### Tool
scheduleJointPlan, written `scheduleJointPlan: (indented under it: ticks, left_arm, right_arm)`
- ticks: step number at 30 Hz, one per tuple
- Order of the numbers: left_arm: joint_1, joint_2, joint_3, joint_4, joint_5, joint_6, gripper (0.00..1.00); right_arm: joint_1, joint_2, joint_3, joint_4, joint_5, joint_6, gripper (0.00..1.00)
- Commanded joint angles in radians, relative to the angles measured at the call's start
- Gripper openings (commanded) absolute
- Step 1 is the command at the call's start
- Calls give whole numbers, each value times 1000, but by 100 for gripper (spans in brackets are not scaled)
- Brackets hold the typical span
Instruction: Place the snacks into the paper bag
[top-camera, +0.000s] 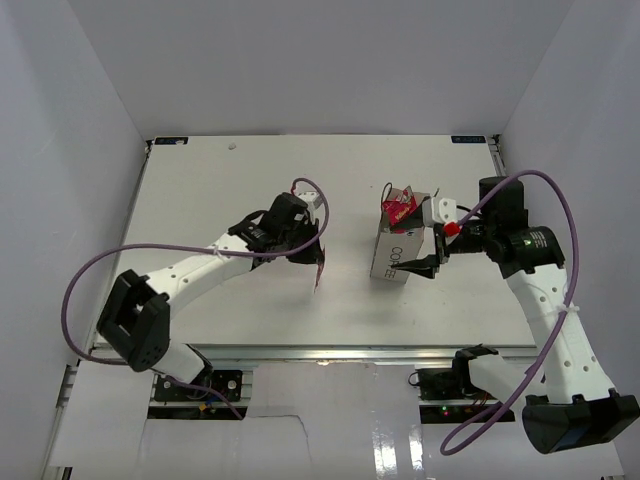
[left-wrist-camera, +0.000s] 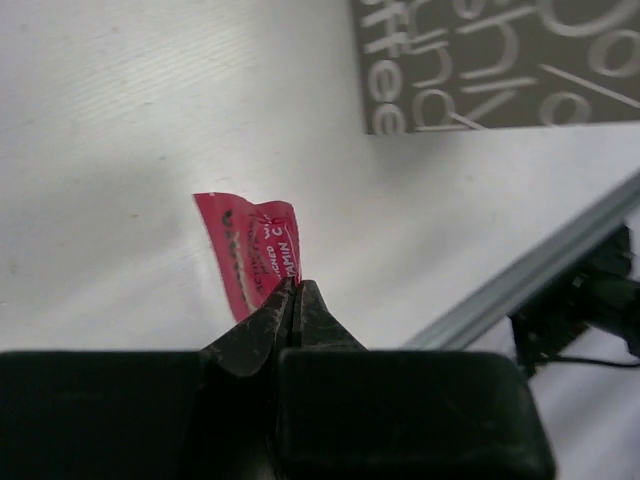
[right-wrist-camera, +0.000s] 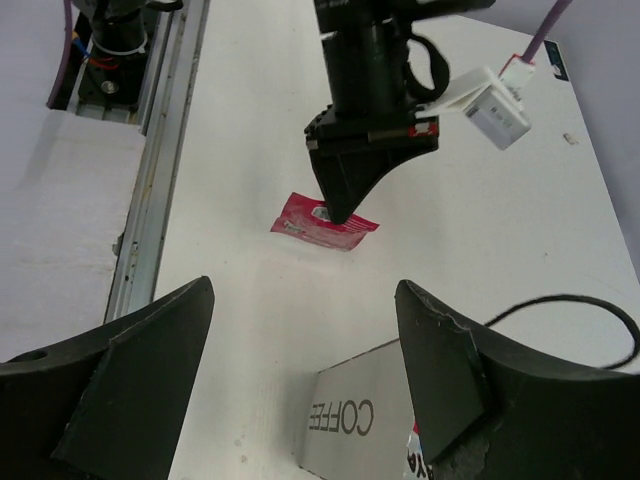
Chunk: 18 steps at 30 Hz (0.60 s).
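Note:
The packet hangs low, so my left gripper should next rise across to the bag's open top (top-camera: 402, 205), to its right in the top view, and release it.
My left gripper (top-camera: 318, 262) is shut on a red-pink snack packet (left-wrist-camera: 250, 252), which hangs from the fingertips just above the table; it also shows in the right wrist view (right-wrist-camera: 322, 222) and in the top view (top-camera: 321, 272). The white paper bag (top-camera: 395, 252) marked "COFFEE" stands upright to the right of it, with red snacks (top-camera: 401, 208) poking out of its top. My right gripper (top-camera: 432, 262) is open, its jaws wide apart beside the bag's right side (right-wrist-camera: 350, 420). No other loose snacks are in view.
The table's near metal rail (right-wrist-camera: 150, 190) runs along the front edge. White walls enclose the table on the left, back and right. A purple cable (top-camera: 90, 290) loops from each arm.

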Motion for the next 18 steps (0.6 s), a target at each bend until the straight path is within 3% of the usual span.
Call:
scheduleJointPlan:
  ticks: [1, 6, 9, 13, 18]
  left_arm:
    - [18, -114, -48, 107, 226, 27, 0]
    - [27, -229, -83, 127, 316, 35, 0]
    - [27, -281, -65, 141, 362, 27, 0]
    - [26, -320, 5, 168, 418, 1, 0]
    - [27, -304, 145, 207, 472, -36, 0]
  right_arm:
    - [43, 19, 29, -113, 2, -175, 79]
    - [96, 46, 40, -115, 40, -211, 79]
    - [96, 53, 57, -69, 54, -151, 79]
    - [87, 54, 106, 52, 112, -44, 79]
    - [-22, 54, 210, 234, 217, 219, 78]
